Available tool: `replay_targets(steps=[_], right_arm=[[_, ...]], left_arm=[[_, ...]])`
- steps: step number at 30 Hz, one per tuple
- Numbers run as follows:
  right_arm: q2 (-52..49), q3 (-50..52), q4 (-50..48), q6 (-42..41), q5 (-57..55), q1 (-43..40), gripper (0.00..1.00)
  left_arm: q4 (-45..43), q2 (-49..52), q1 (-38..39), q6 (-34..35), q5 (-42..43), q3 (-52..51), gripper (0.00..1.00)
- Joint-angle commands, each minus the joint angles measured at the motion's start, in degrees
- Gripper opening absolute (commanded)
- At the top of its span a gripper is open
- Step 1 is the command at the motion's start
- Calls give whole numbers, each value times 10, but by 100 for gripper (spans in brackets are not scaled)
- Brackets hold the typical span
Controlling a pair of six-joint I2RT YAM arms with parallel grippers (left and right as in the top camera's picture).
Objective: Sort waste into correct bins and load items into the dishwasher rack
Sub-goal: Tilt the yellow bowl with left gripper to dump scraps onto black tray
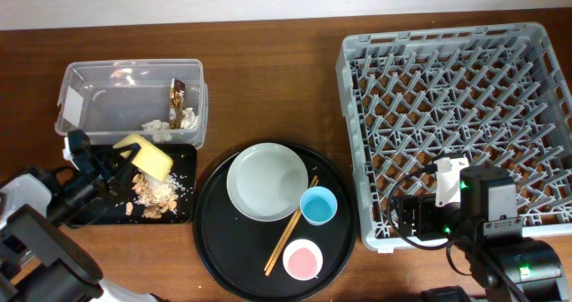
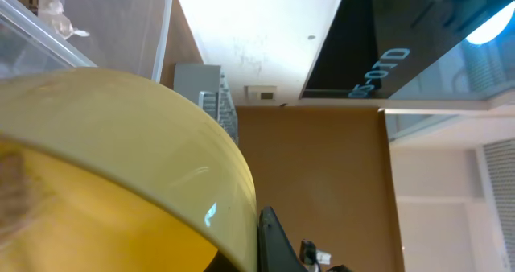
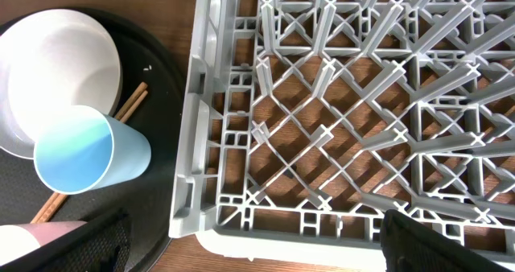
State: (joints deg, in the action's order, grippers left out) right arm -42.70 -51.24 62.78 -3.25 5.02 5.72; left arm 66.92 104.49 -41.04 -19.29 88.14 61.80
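My left gripper will swing from the shallow black tray (image 1: pixel 185 159) toward the pale grey plate, turn the yellow bowl (image 1: pixel 147 155) upright and lower it onto the plate, because the plate is empty.
My left gripper (image 1: pixel 114 166) is shut on the rim of the small yellow bowl (image 1: pixel 147 155) and holds it tilted over the shallow black tray (image 1: pixel 185 159), where brownish food scraps (image 1: pixel 155 191) lie. The bowl fills the lower left of the left wrist view (image 2: pixel 121 159). The clear tub (image 1: pixel 107 101) behind holds the brown-gold wrapper (image 1: pixel 177 95) and white tissue (image 1: pixel 159 124). My right gripper (image 1: pixel 404 220) is open and empty over the front left corner of the grey dishwasher rack (image 1: pixel 456 114); in the right wrist view its fingers (image 3: pixel 253 252) straddle the rack (image 3: pixel 362 103) edge.
The large round black tray (image 1: pixel 214 239) holds the pale grey plate (image 1: pixel 266 181), light blue cup (image 1: pixel 318 205), pink cup (image 1: pixel 302 259) and wooden chopsticks (image 1: pixel 290 226). The right wrist view shows the blue cup (image 3: pixel 88 155), plate (image 3: pixel 60 63) and chopsticks (image 3: pixel 133 103) left of the rack.
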Motion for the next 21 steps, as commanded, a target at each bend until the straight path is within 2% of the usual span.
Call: replay_targets(steps=[1,5,8,10,12,14,16,17,18,21], right_arm=[[2,-8,-1,-7,3,2,99],[2,-8,-1,-6,3,2,99],[2,-8,-1,-6,3,2,99],[2,-8,-1,-7,3,2,99],[2,-8,-1,-7,3,2,99],[2,-8,-1,-7,3,2,99],[2,-8,-1,-7,3,2,99],[2,-8,-1,-7,3,2,99],[2,-8,-1,-7,3,2,98],[2,-8,-1,-7,3,2,99]], left_arm=[[2,2,-12,10,21,-2,0],[-4,2,-11,10,19,-2,0],[-6,2,-11,-28,3,-2,0],[-47,2,-11,-47,-32,-2,0],[-92,2,-11,-46,-103,-2,0],[-94,2,-11,-28,-155,-2,0],[-82,2,-11,-11,-98,-2,0],[-70,2,-11,-40,-47,-2,0],[-50,2,-10,-98,21,-2,0],[-31,0,-9,-115,21,-2,0]])
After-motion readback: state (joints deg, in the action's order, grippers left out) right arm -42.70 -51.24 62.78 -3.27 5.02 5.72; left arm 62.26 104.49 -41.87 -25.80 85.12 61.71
